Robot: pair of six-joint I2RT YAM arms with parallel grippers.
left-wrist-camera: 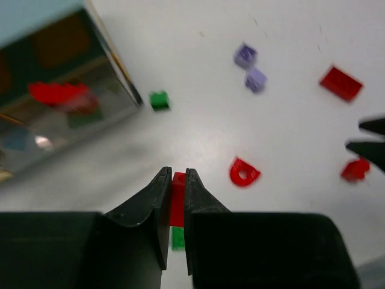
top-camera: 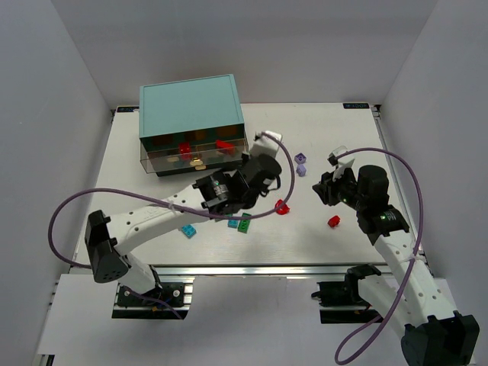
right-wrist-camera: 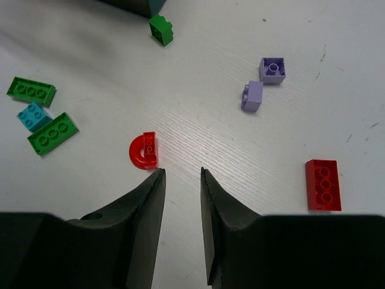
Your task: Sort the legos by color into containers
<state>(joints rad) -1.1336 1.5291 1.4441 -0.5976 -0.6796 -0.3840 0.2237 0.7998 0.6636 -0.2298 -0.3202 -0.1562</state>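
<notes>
My left gripper is to carry the small red lego outward and to the left in the top view, over an open drawer [left-wrist-camera: 67, 98] where red pieces lie.
My left gripper [left-wrist-camera: 175, 180] is shut on a small red lego [left-wrist-camera: 178, 195] and holds it above the table; in the top view it [top-camera: 258, 177] hovers just right of the open drawers [top-camera: 194, 158] of the teal cabinet [top-camera: 191, 110]. Red pieces lie in a drawer [left-wrist-camera: 60, 95]. My right gripper [right-wrist-camera: 180, 173] is open and empty, just right of a red arch piece [right-wrist-camera: 144, 150]. It sits at the right in the top view [top-camera: 324, 189]. A red brick [right-wrist-camera: 323, 183] lies to its right.
Two lavender bricks [right-wrist-camera: 272, 70] [right-wrist-camera: 252, 96] lie beyond the right gripper. Green bricks [right-wrist-camera: 31, 90] [right-wrist-camera: 52, 132] and a cyan one [right-wrist-camera: 33, 115] lie to the left, a small green one [right-wrist-camera: 161, 30] near the cabinet. A cyan brick [top-camera: 187, 231] lies near the front edge.
</notes>
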